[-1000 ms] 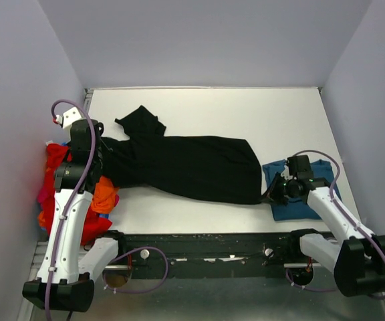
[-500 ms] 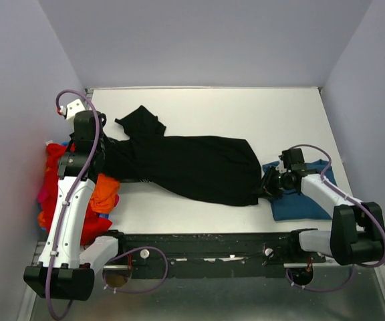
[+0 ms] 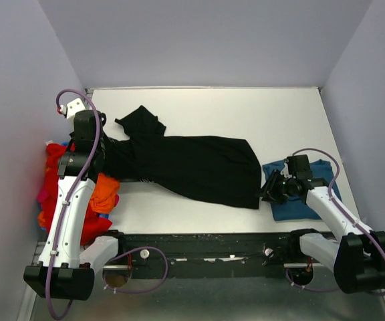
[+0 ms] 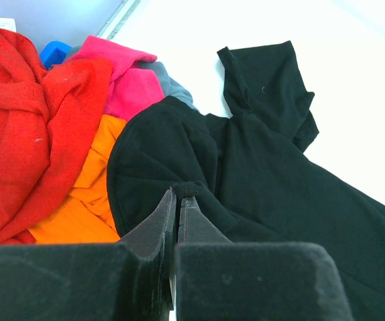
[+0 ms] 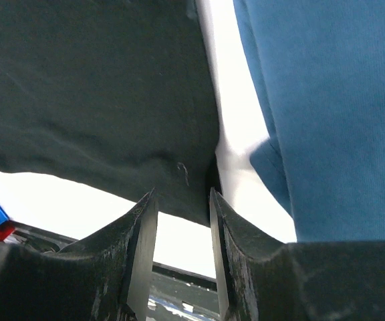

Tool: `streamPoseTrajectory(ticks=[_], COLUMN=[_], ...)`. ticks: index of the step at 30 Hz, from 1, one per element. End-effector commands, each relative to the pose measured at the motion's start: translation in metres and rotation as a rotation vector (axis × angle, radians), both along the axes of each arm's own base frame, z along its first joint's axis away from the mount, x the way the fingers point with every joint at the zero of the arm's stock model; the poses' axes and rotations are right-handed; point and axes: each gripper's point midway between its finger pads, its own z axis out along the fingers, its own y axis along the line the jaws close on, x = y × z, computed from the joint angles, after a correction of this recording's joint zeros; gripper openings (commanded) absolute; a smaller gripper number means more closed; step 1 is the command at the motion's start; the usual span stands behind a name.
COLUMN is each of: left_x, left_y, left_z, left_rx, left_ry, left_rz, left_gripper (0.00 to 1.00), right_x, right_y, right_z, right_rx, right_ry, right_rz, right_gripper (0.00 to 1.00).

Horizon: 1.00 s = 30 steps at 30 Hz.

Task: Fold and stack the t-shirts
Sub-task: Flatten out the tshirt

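Next, my right gripper moves slightly back and down, then closes on the black shirt's near corner [image 3: 256, 204] [image 5: 199, 208] by the teal-blue shirt.
A black t-shirt [image 3: 186, 164] lies spread across the table, its print not showing. It also shows in the left wrist view [image 4: 279, 174] and the right wrist view [image 5: 92, 100]. My left gripper [image 4: 177, 194] is shut on a pinch of the black shirt's left end, next to the pile. My right gripper [image 5: 179, 197] is open, its jaws either side of the shirt's lower right corner, holding nothing. A folded teal-blue t-shirt [image 3: 299, 190] lies at the right, also in the right wrist view [image 5: 333, 107].
A heap of red [image 4: 25, 114], orange [image 4: 85, 200], pink [image 4: 122, 80] and grey-blue shirts lies at the table's left edge [image 3: 72, 194]. The dark front rail [image 3: 212, 244] runs along the near table edge. Grey walls enclose the table.
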Motion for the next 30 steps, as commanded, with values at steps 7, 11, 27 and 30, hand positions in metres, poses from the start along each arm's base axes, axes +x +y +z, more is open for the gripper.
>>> streamPoseTrajectory(ticks=[7,11,27,30], left_x=[-0.001,-0.002,0.001,0.001], left_y=[0.004,0.004,0.003,0.003], left_z=[0.009,0.008,0.005,0.004], left_rx=[0.02,0.022,0.026,0.025], left_ry=[-0.033,-0.032,-0.025,-0.022], left_rz=[0.006,0.004,-0.009,-0.012], left_gripper=[0.0,0.0,0.0,0.0], right_x=[-0.039,-0.045,-0.047,-0.049], right_y=[-0.005,-0.002,0.009,0.011], right_z=[-0.021,-0.027,-0.04,-0.046], right_rx=[-0.001,0.019,0.023,0.021], right_ry=[0.122,0.142,0.208,0.231], right_rz=[-0.048,-0.054,-0.041,-0.036], right_gripper=[0.42,0.38,0.4,0.33])
